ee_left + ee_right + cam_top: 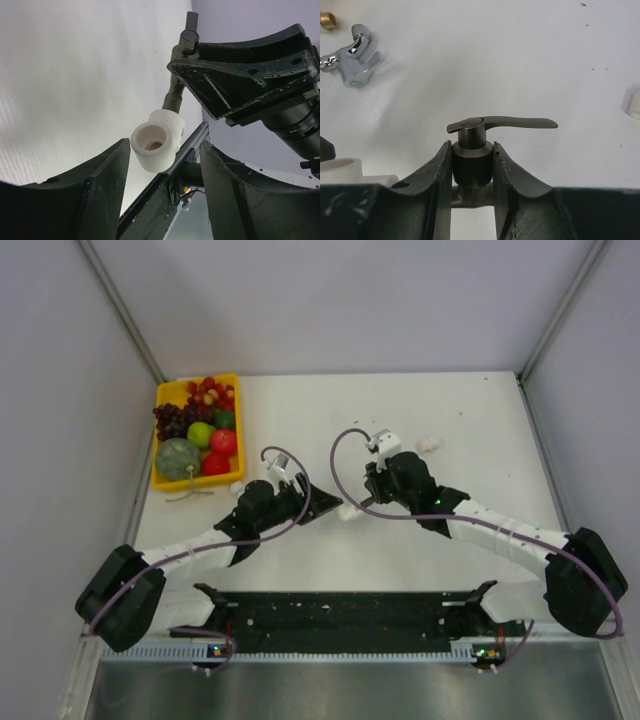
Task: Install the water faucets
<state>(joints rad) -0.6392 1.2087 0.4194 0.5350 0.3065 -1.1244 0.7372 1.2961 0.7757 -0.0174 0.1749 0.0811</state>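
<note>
My left gripper needs to slide toward my right gripper next and close on the open end of the white fitting, because that end is to its right in the top view.
The dark grey faucet [472,160] with its lever handle [520,122] stands upright between my right gripper's [472,145] fingers, which are shut on its round body. In the left wrist view the same faucet's stem [175,97] runs down into a white plastic fitting [155,145]. My left gripper [165,145] is open, its fingertips on either side of that fitting; the right one is clearly apart from it. From above, both grippers [325,505] [368,500] meet at mid-table over the white fitting [348,512]. A silvery faucet [357,57] lies on the table.
A yellow tray [160,478] of toy fruit stands at the back left. A small brass fitting [327,20] lies beyond the silvery faucet. Small white pieces lie at the back [430,443] and by the tray [236,486]. A black rail [340,605] runs along the near edge.
</note>
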